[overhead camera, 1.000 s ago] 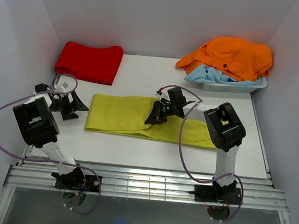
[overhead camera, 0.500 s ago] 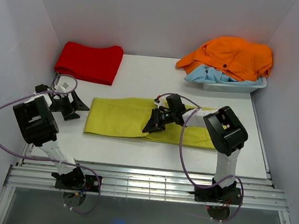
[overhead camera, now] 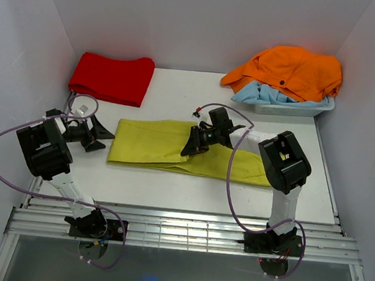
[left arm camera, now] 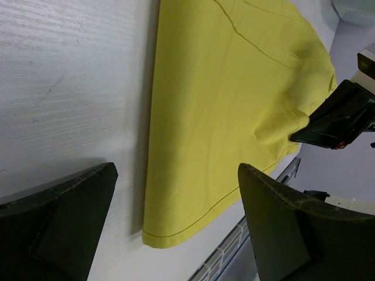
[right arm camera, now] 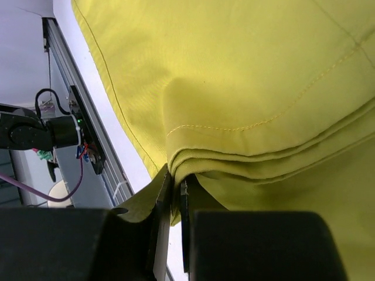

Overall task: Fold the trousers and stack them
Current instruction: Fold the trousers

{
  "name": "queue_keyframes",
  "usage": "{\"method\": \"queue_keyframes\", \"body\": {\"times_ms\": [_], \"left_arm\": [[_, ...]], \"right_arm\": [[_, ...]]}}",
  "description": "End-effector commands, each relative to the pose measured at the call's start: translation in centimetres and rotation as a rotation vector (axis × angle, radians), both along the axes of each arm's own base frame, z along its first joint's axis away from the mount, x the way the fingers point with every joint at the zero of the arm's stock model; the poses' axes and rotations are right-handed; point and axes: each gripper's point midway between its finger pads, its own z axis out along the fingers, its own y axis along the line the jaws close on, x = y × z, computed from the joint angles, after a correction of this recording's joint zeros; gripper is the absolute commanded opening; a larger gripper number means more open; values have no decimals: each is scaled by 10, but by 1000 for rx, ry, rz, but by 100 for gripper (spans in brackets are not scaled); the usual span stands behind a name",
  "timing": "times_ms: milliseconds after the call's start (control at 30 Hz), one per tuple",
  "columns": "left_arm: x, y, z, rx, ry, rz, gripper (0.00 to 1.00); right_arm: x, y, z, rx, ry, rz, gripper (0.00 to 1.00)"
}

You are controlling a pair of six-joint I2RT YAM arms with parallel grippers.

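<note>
The trousers' folded edge (overhead camera: 112, 145) (left arm camera: 150, 167) lies below my left gripper and to its right in the top view, so I will lower its open fingers that way and close.
The yellow-green trousers (overhead camera: 148, 143) lie flat across the middle of the table as a long folded strip, also filling the left wrist view (left arm camera: 228, 105) and the right wrist view (right arm camera: 234, 76). My right gripper (overhead camera: 189, 150) is shut on the trousers' layered edge near the strip's middle, and the fabric bunches between its fingers (right arm camera: 167, 199). My left gripper (overhead camera: 106, 135) stands open just left of the trousers' left end, nothing between its fingers (left arm camera: 275, 211). The hem corner (left arm camera: 158, 237) lies ahead of it.
A folded red garment (overhead camera: 112, 77) lies at the back left. A white bin (overhead camera: 290, 107) at the back right holds orange and light-blue clothes (overhead camera: 294, 71). White walls close in on the left, right and back. A metal rail (overhead camera: 185, 230) runs along the near edge.
The right gripper, still shut on the trousers' edge, dipped toward the near side, then moved back up and slightly away. The left gripper shifted a little to the right, toward the trousers' end.
</note>
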Motion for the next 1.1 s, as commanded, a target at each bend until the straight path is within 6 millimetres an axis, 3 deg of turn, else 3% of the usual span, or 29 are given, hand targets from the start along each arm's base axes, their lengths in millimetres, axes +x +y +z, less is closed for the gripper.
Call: {"method": "queue_keyframes", "body": {"times_ms": [0, 100, 233, 400, 567, 700, 800, 833, 867, 967, 1033, 1067], "left_arm": [[-12, 4, -31, 59, 76, 0, 98], [-12, 3, -38, 65, 90, 3, 95], [-16, -8, -51, 59, 136, -24, 83], [-23, -19, -70, 40, 205, -22, 75], [-19, -27, -77, -13, 222, -15, 68], [-16, -31, -77, -59, 220, -16, 52], [-14, -33, -72, -84, 205, -19, 25], [-14, -33, -70, -94, 201, -17, 9], [-12, -33, -67, -95, 194, -18, 0], [-2, -18, -45, -85, 122, 9, 0], [7, -1, -22, -59, 53, 25, 0], [10, 4, -14, -46, 30, 24, 0]], "right_arm": [[1, -6, -2, -27, -21, -2, 8], [-16, -12, -9, -43, -7, 15, 8], [-24, -20, -27, -102, -4, 15, 8], [-13, -28, -54, -178, -18, 11, 11], [-12, -29, -60, -195, -20, 11, 13], [-5, -30, -59, -207, -71, 20, 16], [4, -27, -58, -213, -90, 23, 20], [9, -24, -55, -213, -97, 18, 25], [9, -25, -57, -221, -90, 18, 29], [6, -33, -64, -262, -81, 17, 51], [8, -45, -60, -280, -86, -5, 63], [9, -51, -59, -285, -90, -7, 64]]}}
